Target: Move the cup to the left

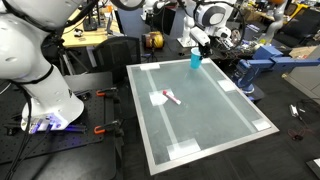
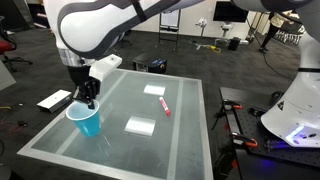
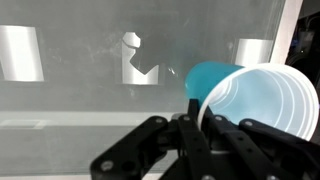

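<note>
I should first move my gripper slightly further and lower with the cup, and then open its fingers to let go of the cup's side, because the cup (image 2: 87, 121) is already near the corner of the glass table.
The light-blue plastic cup (image 2: 87, 121) stands near a corner of the glass table, also seen in an exterior view (image 1: 195, 60). My gripper (image 2: 88, 100) is at the cup's rim and its black fingers are shut on the rim wall. In the wrist view the cup (image 3: 255, 95) fills the right side, its open mouth facing the camera, with the gripper's fingers (image 3: 195, 118) pinching the near rim. The cup's base appears to be at or just above the glass; I cannot tell which.
The glass table (image 1: 215, 130) has white tape patches near its corners (image 2: 153, 89). A small flat white-and-red object (image 1: 170, 97) lies mid-table, also shown in an exterior view (image 2: 163, 106). Lab clutter and a blue object (image 1: 262, 62) stand beyond the table edge.
</note>
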You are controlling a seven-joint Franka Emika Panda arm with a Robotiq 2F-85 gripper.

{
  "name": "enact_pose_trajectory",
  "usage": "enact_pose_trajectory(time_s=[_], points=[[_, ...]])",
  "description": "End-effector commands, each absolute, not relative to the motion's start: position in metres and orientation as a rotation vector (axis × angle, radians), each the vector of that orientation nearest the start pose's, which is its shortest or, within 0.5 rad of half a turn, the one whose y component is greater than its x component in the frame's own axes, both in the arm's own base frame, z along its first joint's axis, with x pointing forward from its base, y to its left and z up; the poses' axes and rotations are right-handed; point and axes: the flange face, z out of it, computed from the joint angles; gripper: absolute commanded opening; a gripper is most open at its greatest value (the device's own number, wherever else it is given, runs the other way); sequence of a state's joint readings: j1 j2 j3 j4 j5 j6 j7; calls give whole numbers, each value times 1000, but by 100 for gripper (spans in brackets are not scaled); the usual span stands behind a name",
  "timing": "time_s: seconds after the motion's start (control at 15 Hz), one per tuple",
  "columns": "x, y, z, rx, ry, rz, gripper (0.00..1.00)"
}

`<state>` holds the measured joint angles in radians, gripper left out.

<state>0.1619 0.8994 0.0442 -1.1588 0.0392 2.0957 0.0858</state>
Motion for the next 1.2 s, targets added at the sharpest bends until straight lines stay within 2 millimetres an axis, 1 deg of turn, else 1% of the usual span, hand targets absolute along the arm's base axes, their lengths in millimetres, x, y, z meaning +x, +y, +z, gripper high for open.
enact_pose_trajectory(time_s=[0.0, 0.4, 0.47, 0.53, 0.67, 0.8, 0.87, 1.13], points=[[765, 160, 253, -3068, -210, -97, 1], [769, 166, 247, -3074, -250, -106, 1], [769, 166, 246, -3074, -252, -106, 10], [770, 167, 246, -3075, -252, -106, 32], [770, 167, 245, -3077, -253, -105, 36], [771, 167, 246, -3075, -252, -104, 50], [771, 167, 248, -3072, -255, -108, 58], [769, 168, 262, -3068, -245, -133, 87]])
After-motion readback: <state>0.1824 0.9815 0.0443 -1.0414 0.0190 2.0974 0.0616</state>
